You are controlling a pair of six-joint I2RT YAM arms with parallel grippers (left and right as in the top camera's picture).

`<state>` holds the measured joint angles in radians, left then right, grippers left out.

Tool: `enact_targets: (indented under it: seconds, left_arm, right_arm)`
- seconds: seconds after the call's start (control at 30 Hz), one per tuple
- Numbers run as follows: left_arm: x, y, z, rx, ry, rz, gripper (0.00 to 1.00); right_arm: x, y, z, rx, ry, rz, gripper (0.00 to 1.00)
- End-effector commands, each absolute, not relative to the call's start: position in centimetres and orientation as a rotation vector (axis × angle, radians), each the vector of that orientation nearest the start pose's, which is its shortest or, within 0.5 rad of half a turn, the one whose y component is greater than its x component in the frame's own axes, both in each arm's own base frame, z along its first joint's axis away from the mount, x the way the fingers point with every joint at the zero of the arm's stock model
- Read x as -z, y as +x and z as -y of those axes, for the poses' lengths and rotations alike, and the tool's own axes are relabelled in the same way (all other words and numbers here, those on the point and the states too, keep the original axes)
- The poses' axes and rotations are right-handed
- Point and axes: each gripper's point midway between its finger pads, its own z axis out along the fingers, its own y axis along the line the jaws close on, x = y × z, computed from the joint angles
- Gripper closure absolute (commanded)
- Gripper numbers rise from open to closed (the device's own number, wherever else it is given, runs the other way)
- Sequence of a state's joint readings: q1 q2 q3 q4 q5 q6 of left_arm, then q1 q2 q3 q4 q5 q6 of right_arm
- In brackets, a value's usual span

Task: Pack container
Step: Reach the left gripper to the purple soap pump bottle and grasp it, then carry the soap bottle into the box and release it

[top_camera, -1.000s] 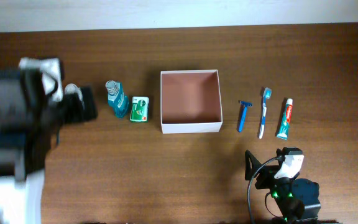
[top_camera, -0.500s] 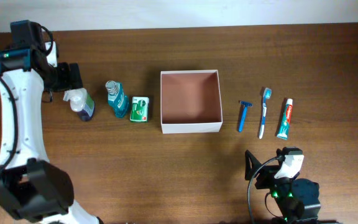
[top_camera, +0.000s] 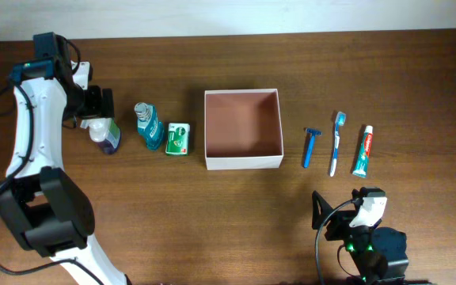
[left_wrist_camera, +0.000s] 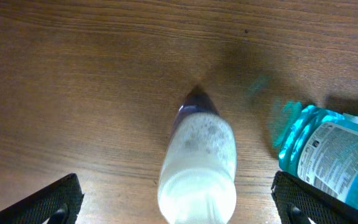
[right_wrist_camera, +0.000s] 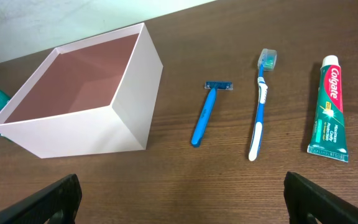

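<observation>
Next, my left gripper lowers its open fingers around the purple soap bottle's rounded top (top_camera: 99,127) (left_wrist_camera: 198,186) and closes. The top lies below, already lined up between them.
The container (top_camera: 244,162) is a square white box with a pinkish-brown inside, standing mid-table; it also shows in the right wrist view (right_wrist_camera: 73,134). My left gripper (top_camera: 97,107) is open at the back left, its jaws either side of a purple soap bottle (top_camera: 104,134) without touching it. In the left wrist view the bottle (left_wrist_camera: 197,155) sits between my fingers (left_wrist_camera: 51,202), with the gripper (left_wrist_camera: 176,208) open. My right gripper (top_camera: 327,215) is open and empty near the front edge, also in its wrist view (right_wrist_camera: 182,208).
A teal mouthwash bottle (top_camera: 149,125) (left_wrist_camera: 334,155) and a green-and-white packet (top_camera: 178,138) lie left of the container. A blue razor (top_camera: 311,146) (right_wrist_camera: 207,112), a toothbrush (top_camera: 336,142) (right_wrist_camera: 260,112) and a toothpaste tube (top_camera: 362,150) (right_wrist_camera: 328,109) lie to its right.
My left arm has swung from the near left up to the back left and settled with its gripper over the purple soap bottle. The right arm has not moved.
</observation>
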<state>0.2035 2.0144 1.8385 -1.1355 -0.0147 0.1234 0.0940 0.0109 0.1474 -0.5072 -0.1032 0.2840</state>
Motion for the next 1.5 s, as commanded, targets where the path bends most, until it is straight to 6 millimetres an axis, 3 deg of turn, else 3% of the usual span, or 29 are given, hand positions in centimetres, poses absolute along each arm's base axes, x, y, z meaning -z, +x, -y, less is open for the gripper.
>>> enact_targets:
  seconds: [0.0, 0.23, 0.3, 0.4, 0.5, 0.57, 0.67, 0.7, 0.73, 0.87, 0.93, 1.07, 1.13, 1.3, 1.37, 1.47]
  left_arm:
    - [-12.7, 44.4, -9.2, -0.065, -0.075, -2.882, 0.03]
    - [-11.4, 43.8, -9.0, -0.050, -0.059, -2.935, 0.23]
    - [-10.7, 43.7, -9.0, -0.048, -0.038, -2.953, 0.18]
    - [-10.4, 43.4, -8.9, -0.043, -0.039, -2.970, 0.19]
    - [-10.4, 43.4, -8.9, -0.043, -0.039, -2.970, 0.33]
    - [-10.3, 43.2, -8.9, -0.041, -0.039, -2.978, 0.57]
    - [-10.2, 42.8, -8.8, -0.036, -0.039, -2.997, 0.61]
    - [-10.2, 42.6, -8.8, -0.033, -0.040, -3.007, 0.65]
    - [-10.1, 42.1, -8.7, -0.028, -0.041, -3.025, 0.75]
    - [-10.2, 41.6, -8.5, -0.013, -0.049, -3.044, 0.91]
    - [-10.7, 41.4, -8.3, -0.002, -0.052, -3.050, 0.93]
    - [-13.9, 41.4, -8.4, -0.014, -0.077, -3.023, 0.95]
    - [-16.4, 41.6, -8.4, -0.014, -0.152, -2.985, 0.98]
    - [-24.0, 41.3, -7.2, -0.008, -0.143, -2.861, 1.00]
    - [-27.4, 40.9, -6.2, -0.012, -0.116, -2.791, 0.99]
    - [-32.5, 40.1, -2.5, 0.083, -0.010, -2.663, 0.99]
  right_arm:
    - [-11.9, 21.7, -3.6, -0.336, 0.121, -1.950, 0.01]
    - [-11.9, 21.7, -3.6, -0.337, 0.121, -1.950, 0.01]
    - [-11.9, 21.7, -3.6, -0.336, 0.121, -1.950, 0.01]
    - [-11.9, 21.7, -3.6, -0.336, 0.121, -1.950, 0.01]
    - [-11.9, 21.7, -3.6, -0.336, 0.121, -1.950, 0.01]
    - [-11.9, 21.7, -3.6, -0.336, 0.121, -1.950, 0.01]
    - [-11.9, 21.7, -3.6, -0.336, 0.121, -1.950, 0.01]
    - [-11.9, 21.7, -3.6, -0.336, 0.121, -1.950, 0.01]
    - [-11.9, 21.7, -3.6, -0.337, 0.121, -1.951, 0.01]
    - [-11.9, 21.7, -3.6, -0.337, 0.121, -1.950, 0.01]
    - [-11.9, 21.7, -3.6, -0.336, 0.121, -1.950, 0.01]
    - [-11.9, 21.7, -3.6, -0.337, 0.121, -1.950, 0.01]
    - [-11.9, 21.7, -3.6, -0.336, 0.121, -1.951, 0.01]
    - [-11.9, 21.7, -3.6, -0.336, 0.121, -1.950, 0.01]
    - [-11.9, 21.7, -3.6, -0.336, 0.121, -1.950, 0.01]
    - [-11.9, 21.7, -3.6, -0.336, 0.121, -1.950, 0.01]
